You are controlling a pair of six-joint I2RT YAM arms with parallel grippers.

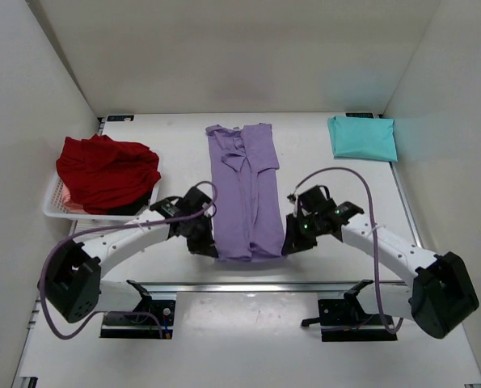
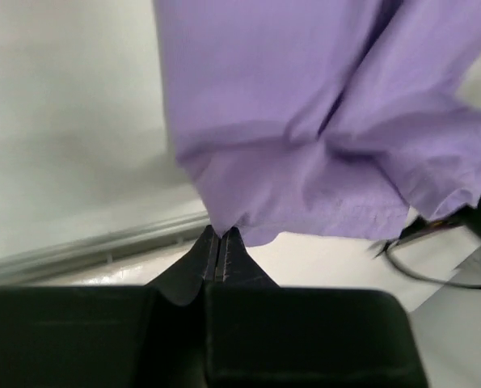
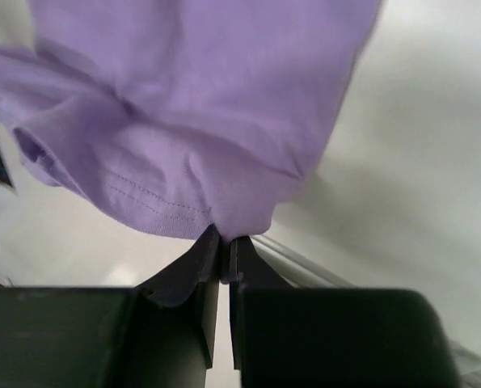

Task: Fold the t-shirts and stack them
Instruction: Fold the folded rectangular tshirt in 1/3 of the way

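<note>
The t-shirt still lies at full length. Next I need to move the t-shirt's hem corner in my left gripper outward over the t-shirt's middle, by its basket-side edge [image 1: 221,189], and let go of it there.
A lavender-purple t-shirt [image 1: 245,190] lies in a long narrow strip down the middle of the table, sleeves folded in. My left gripper [image 1: 211,246] is shut on its near left hem corner, and my right gripper [image 1: 287,242] is shut on its near right hem corner. In the left wrist view the purple cloth [image 2: 305,137] runs into the closed left gripper [image 2: 221,236]. The right wrist view shows the stitched hem [image 3: 183,153] pinched in the right gripper [image 3: 225,240]. A folded teal t-shirt [image 1: 362,137] lies at the back right. Crumpled deep red t-shirts [image 1: 107,171] fill the basket.
The white slotted basket [image 1: 54,206] stands at the left side of the table. A metal rail [image 1: 256,286] runs along the near edge between the arm bases. White walls enclose the table at back, left and right.
</note>
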